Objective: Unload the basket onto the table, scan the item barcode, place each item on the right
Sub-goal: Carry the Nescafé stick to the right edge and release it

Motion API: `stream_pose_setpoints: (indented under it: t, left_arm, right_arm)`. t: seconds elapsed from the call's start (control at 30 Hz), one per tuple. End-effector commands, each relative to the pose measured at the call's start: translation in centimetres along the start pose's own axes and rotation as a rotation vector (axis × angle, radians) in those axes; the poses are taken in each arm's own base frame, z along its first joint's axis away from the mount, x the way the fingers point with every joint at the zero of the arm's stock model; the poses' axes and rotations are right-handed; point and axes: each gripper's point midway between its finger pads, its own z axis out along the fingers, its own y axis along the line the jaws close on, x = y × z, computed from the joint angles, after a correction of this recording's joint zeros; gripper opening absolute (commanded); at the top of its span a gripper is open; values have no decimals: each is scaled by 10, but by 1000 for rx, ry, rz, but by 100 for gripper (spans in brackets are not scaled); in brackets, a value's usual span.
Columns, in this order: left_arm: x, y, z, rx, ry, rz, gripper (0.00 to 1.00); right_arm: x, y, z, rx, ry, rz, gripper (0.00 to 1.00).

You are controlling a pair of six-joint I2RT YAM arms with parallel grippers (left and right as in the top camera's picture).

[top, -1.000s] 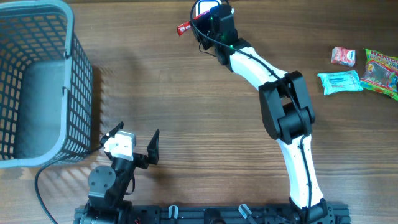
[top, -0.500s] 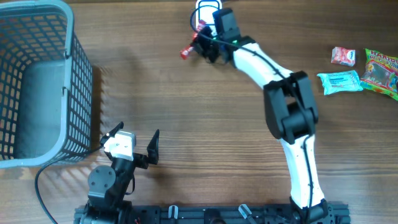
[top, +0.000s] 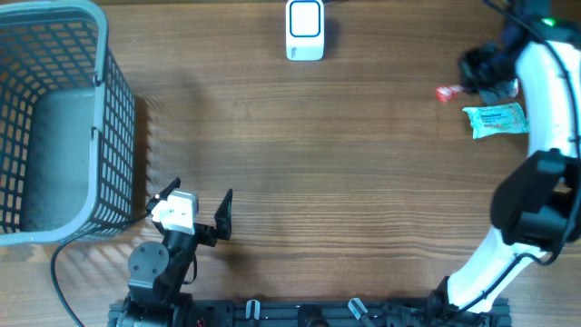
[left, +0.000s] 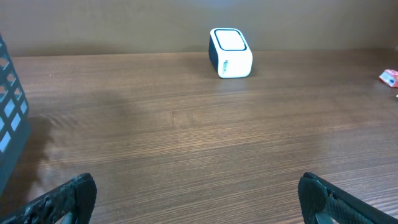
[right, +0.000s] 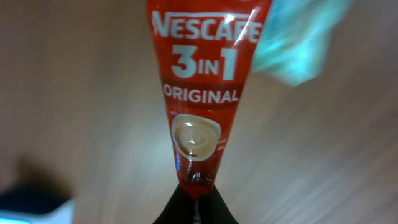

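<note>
The sachet in my right gripper goes back past the teal packet (top: pixel 496 119) next and down onto the table at the packet's near side, since bare wood shows there.
A red Nescafe 3-in-1 sachet (right: pixel 204 93) is pinched at its bottom tip by my right gripper (right: pixel 196 204), which is shut on it. In the overhead view that sachet (top: pixel 446 93) hangs at the table's right side, in front of the right gripper (top: pixel 459 87) and just left of a teal packet (top: pixel 496 119). The white scanner with a blue face (top: pixel 304 29) stands at the back centre, far left of the sachet; the left wrist view shows the scanner (left: pixel 230 52) too. My left gripper (top: pixel 195 202) rests open near the front left, its fingers (left: pixel 73 194) wide apart over bare wood.
A grey mesh basket (top: pixel 102 136) fills the left side, its corner (left: pixel 7 118) showing beside the left gripper. The right arm (top: pixel 545 100) arcs along the right edge over the snack packets there. A black cable (top: pixel 62 272) loops at the front left.
My right arm has swung from the scanner at the back centre over to the right side of the table, carrying the red sachet. The left arm has stayed still.
</note>
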Motion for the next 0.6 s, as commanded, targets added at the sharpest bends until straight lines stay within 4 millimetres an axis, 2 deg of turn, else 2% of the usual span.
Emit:
stream_pose_setpoints:
  t: [0.0,0.07,0.13,0.2,0.3,0.33,0.4,0.43,0.5,0.53,0.57]
  left_arm:
    - [3,3,1,-14,3,-10,100]
    - [3,3,1,-14,3,-10,100]
    - [3,3,1,-14,3,-10,100]
    - [3,3,1,-14,3,-11,100]
    - [3,3,1,-14,3,-10,100]
    - [3,3,1,-14,3,-11,100]
    - [3,3,1,-14,3,-10,100]
    - [3,3,1,-14,3,-10,100]
    - [3,3,1,-14,3,-10,100]
    - [3,3,1,-14,3,-10,100]
    - [3,3,1,-14,3,-11,100]
  right_arm:
    - [-43,-81,24,195,-48,137,4]
    - [-62,-121,31,261,-61,218,4]
    - [-73,-144,41,268,-60,241,4]
    - [-79,-152,53,256,-71,232,4]
    - [-82,-153,71,230,-94,182,6]
    - [-85,-151,72,218,-105,182,20]
    - [-90,-133,68,145,-99,133,75]
    - [-92,-121,61,98,-88,95,99]
    - [-95,-95,34,1,-80,23,100]
    - [-95,-81,3,-52,-94,-16,100]
    - [-95,-75,-14,-79,-114,-42,99]
